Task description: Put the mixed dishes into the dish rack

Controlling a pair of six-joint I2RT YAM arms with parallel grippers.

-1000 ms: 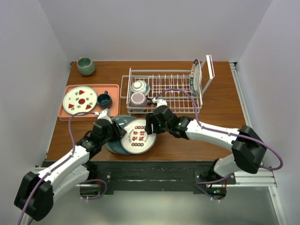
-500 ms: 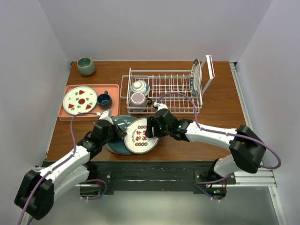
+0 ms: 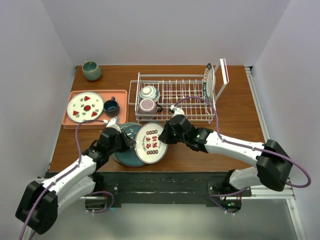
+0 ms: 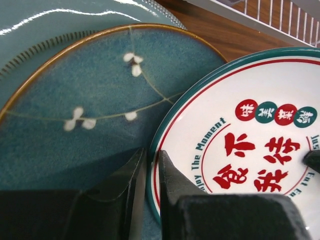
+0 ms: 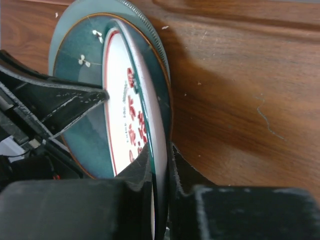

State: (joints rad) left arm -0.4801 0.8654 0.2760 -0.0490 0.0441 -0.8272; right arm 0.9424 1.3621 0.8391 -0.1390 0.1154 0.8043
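Observation:
The white plate point(image 3: 150, 145) goes up, outward and down into the free slots point(image 3: 198, 91) beside the rack's standing plate next, and my right gripper releases it there.
The large white plate point(image 3: 150, 145) with a plain teal rim and red lettering in its middle stands tilted up off a dark teal plate point(image 3: 122, 152) at the table's front. My left gripper point(image 3: 131, 142) is shut on its left rim point(image 4: 156, 165), one finger on each face. My right gripper point(image 3: 164, 137) is shut on the opposite rim point(image 5: 160, 165). Under the dark teal plate point(image 4: 85, 110) lies a paler teal one point(image 4: 45, 25). The white wire dish rack point(image 3: 172, 85) behind holds the patterned bowl point(image 3: 149, 92), the pinkish mug point(image 3: 147, 105) and a plate on edge point(image 3: 210, 82).
A salmon-pink tray point(image 3: 75, 122) at the left carries a white plate with red fruit marks point(image 3: 85, 106) and a dark blue cup point(image 3: 111, 106). A grey-green cup point(image 3: 91, 70) stands at the back left corner. Bare wood point(image 3: 235, 115) lies right of the rack.
Both grippers have closed on the lettered plate, left first, then right. The plate has tipped up steeper off the teal plates, and the right arm has shifted slightly right.

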